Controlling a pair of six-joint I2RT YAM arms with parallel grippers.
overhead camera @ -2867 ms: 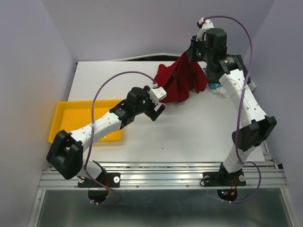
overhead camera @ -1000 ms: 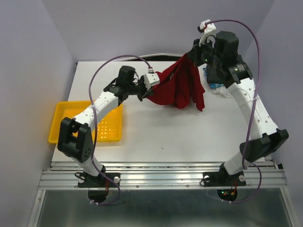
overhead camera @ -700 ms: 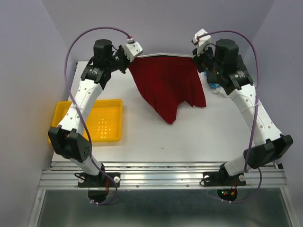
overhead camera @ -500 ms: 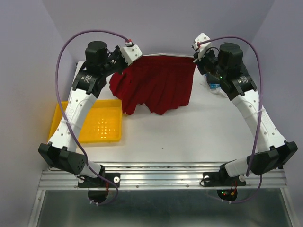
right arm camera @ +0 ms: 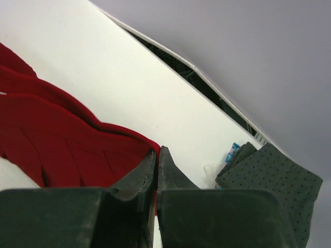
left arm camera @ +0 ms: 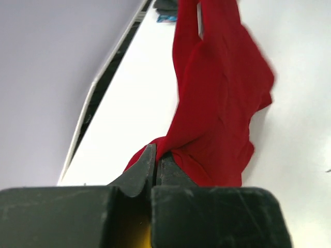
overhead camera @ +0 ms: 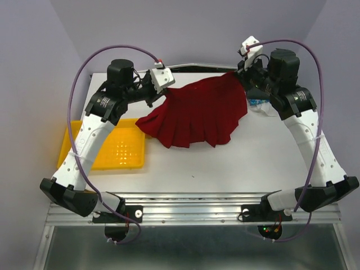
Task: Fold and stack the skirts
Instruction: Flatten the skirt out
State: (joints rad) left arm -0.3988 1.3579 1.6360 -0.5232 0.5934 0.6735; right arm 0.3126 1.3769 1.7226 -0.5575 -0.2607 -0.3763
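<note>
My left gripper draws the red skirt's corner back and down next and releases it on the bare tabletop beside the yellow tray, since the cloth hangs in folds.
The deep red skirt (overhead camera: 197,112) hangs spread between both arms over the far half of the table, its hem draped towards the middle. My left gripper (overhead camera: 159,94) is shut on its left corner; in the left wrist view the red skirt (left arm camera: 217,103) runs away from the shut left gripper (left arm camera: 155,152). My right gripper (overhead camera: 242,73) is shut on the right corner, and in the right wrist view the shut right gripper (right arm camera: 156,152) pinches the red skirt's (right arm camera: 62,144) edge. The dark dotted grey skirt (right arm camera: 274,173) lies folded at the far right on a bit of blue floral skirt (right arm camera: 234,151).
A yellow plastic tray (overhead camera: 121,149) sits at the table's left edge, under the left arm. Part of the blue floral skirt (overhead camera: 260,104) shows beneath the right arm. A dark gap (overhead camera: 185,66) runs along the table's back edge by the wall.
The left gripper swung up and to the far left with its corner, pulling the bunched red skirt out wide. Since then the skirt has swung forward and its hem has come down on the table.
</note>
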